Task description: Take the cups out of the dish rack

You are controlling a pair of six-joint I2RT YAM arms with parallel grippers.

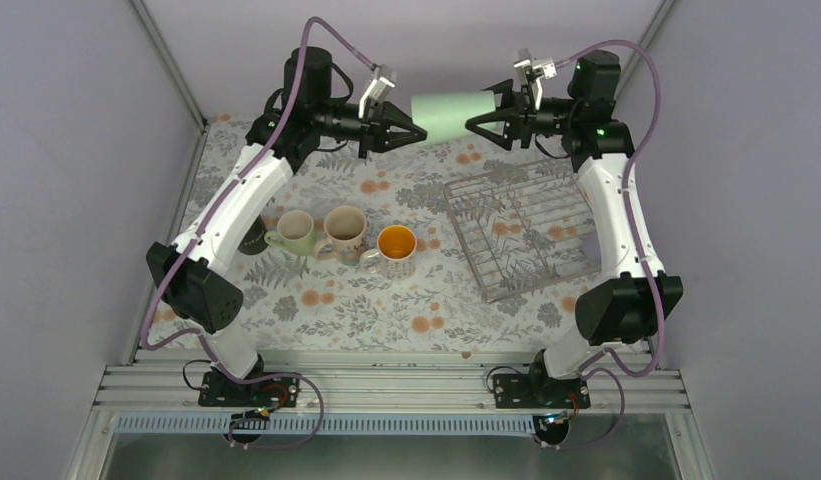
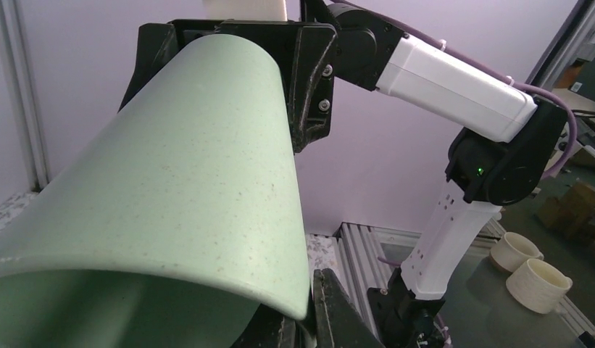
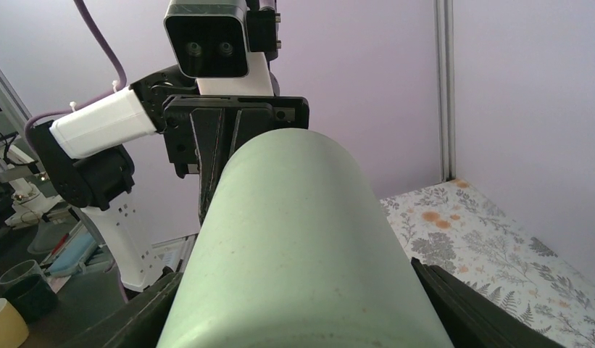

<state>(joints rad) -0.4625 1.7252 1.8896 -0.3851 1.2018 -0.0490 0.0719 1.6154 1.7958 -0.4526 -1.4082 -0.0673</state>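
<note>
My left gripper tilts and moves down and to its left in the top view next, onto bare cloth beyond the pale green mug (image 1: 294, 192), then releases.
The green tumbler (image 1: 451, 115) hangs sideways in the air at the back of the table, held between both grippers. My left gripper (image 1: 418, 132) is shut on its wide rim; in the left wrist view (image 2: 309, 290) the fingers pinch the rim wall of the tumbler (image 2: 171, 181). My right gripper (image 1: 476, 125) is letting go of the narrow base end, with a finger on each side of the tumbler (image 3: 301, 239) in the right wrist view (image 3: 294, 272). The dish rack (image 1: 516, 235) lies at the right with the lavender tumbler (image 1: 589, 247) in it, partly hidden by the right arm.
On the floral cloth at the left stand the black mug (image 1: 254, 238), partly behind the left arm, the pale green mug (image 1: 296, 232), the cream patterned mug (image 1: 344, 228) and the mug with orange inside (image 1: 394, 245). Walls close the back and sides.
</note>
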